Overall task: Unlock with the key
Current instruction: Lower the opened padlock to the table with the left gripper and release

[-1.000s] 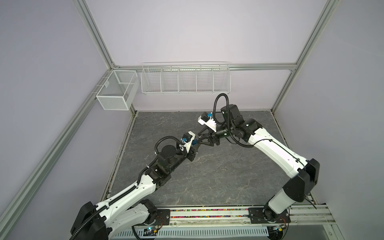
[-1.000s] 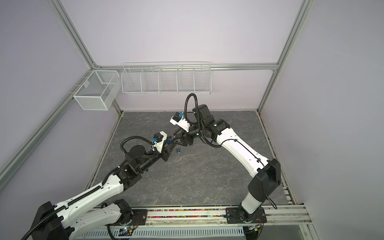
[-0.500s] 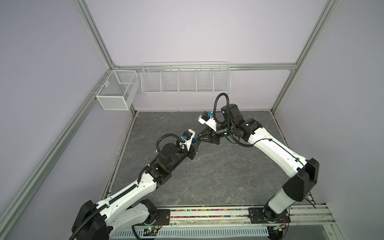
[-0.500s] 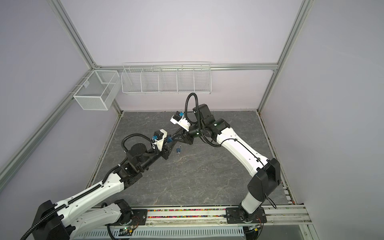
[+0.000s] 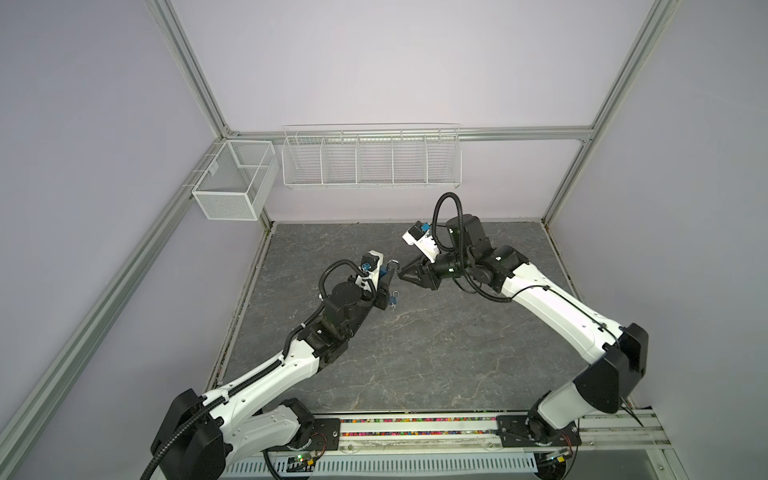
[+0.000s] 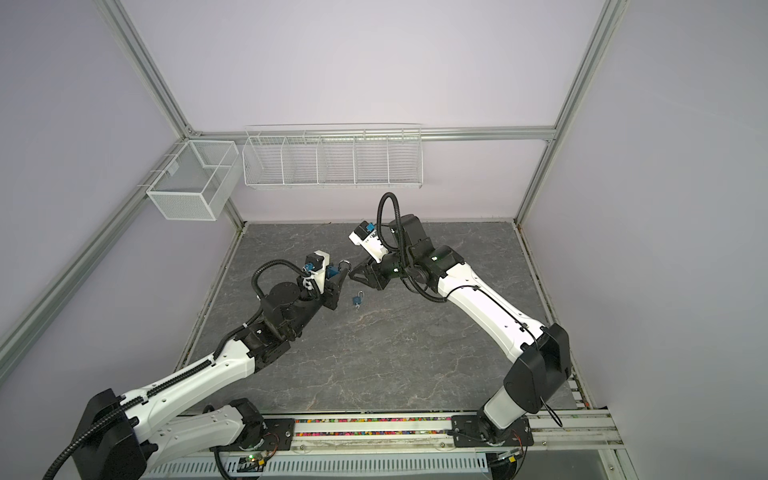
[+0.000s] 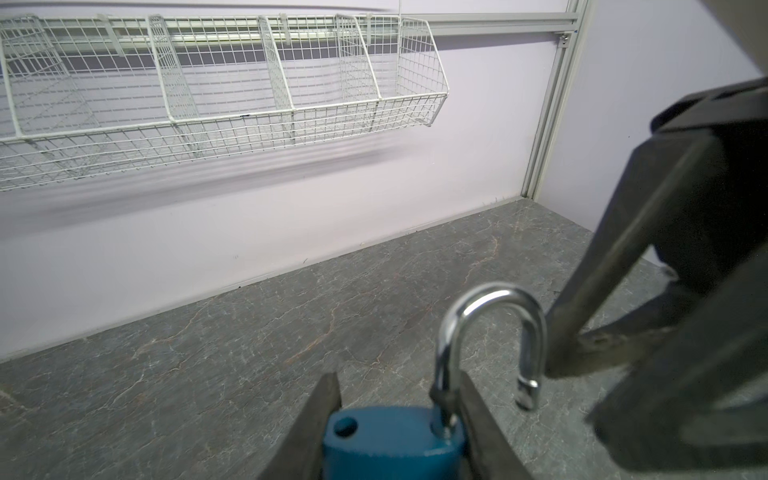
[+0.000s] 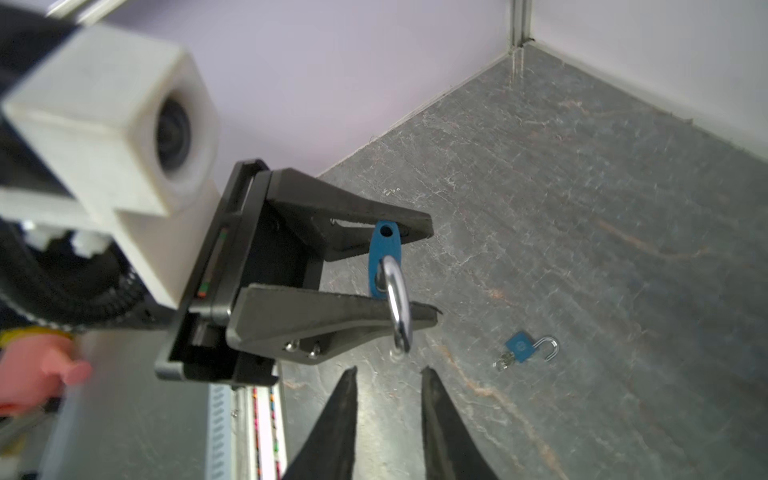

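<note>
My left gripper holds the blue padlock, and its shackle is already open. Next I need to tilt my left gripper down and lower the blue padlock onto the bare table beside the second padlock to release it.
My left gripper (image 5: 384,275) is shut on the body of a blue padlock (image 7: 392,440). In the left wrist view its silver shackle (image 7: 494,328) stands swung open, with one end free. Both top views show this padlock (image 6: 331,272) held above the table. My right gripper (image 8: 388,370) is open and empty, its tips just short of the shackle (image 8: 397,303). One of its fingers (image 7: 602,291) is close beside the shackle. A second blue padlock (image 8: 519,349) lies on the table with its shackle open. A small silver key (image 8: 502,364) sticks out of its bottom.
The grey stone-pattern table (image 5: 436,353) is walled on three sides. A white wire shelf (image 5: 370,156) and a mesh basket (image 5: 232,183) hang on the back and left walls. The second padlock (image 5: 393,299) lies just below the two grippers.
The left gripper has moved slightly toward the back with the padlock. The right gripper has stayed close at the shackle.
</note>
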`<action>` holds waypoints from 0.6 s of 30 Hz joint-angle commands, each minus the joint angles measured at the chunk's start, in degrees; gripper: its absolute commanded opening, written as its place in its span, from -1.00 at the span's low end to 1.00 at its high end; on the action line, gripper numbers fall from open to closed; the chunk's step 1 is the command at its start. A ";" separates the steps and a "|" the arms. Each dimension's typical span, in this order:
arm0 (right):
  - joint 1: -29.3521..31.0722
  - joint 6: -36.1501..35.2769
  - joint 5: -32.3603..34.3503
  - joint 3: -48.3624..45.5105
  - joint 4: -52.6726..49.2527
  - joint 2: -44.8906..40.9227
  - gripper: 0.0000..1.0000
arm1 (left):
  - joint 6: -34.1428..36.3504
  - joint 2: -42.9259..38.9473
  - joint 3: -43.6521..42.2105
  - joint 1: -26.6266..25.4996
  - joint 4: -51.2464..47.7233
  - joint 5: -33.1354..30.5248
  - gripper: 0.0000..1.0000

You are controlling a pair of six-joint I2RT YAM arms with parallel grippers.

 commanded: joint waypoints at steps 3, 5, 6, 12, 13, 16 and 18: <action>-0.63 4.43 0.00 -5.73 4.75 -7.03 0.17 | -2.39 0.83 2.64 0.22 0.41 -1.55 -1.00; -1.26 6.37 0.86 -8.68 5.59 -10.12 0.38 | -3.49 1.82 3.98 0.15 -3.37 -1.25 -1.00; -1.70 7.88 2.03 -9.92 5.73 -11.29 0.47 | -4.68 2.35 4.52 0.13 -4.84 -0.81 -1.00; -9.60 20.15 11.53 -19.33 2.53 -18.18 0.68 | -17.14 10.44 9.44 -5.80 -14.15 -5.77 -1.00; -10.94 20.82 12.77 -21.53 2.07 -19.12 0.70 | -19.11 12.52 11.11 -7.11 -16.52 -5.64 -1.00; -14.90 23.11 14.82 -26.76 -0.15 -21.13 0.73 | -26.48 18.44 14.93 -9.04 -20.98 -0.55 -1.00; -17.19 24.81 15.91 -29.88 -0.92 -22.47 0.74 | -31.92 21.77 16.35 -9.52 -22.22 2.48 -1.00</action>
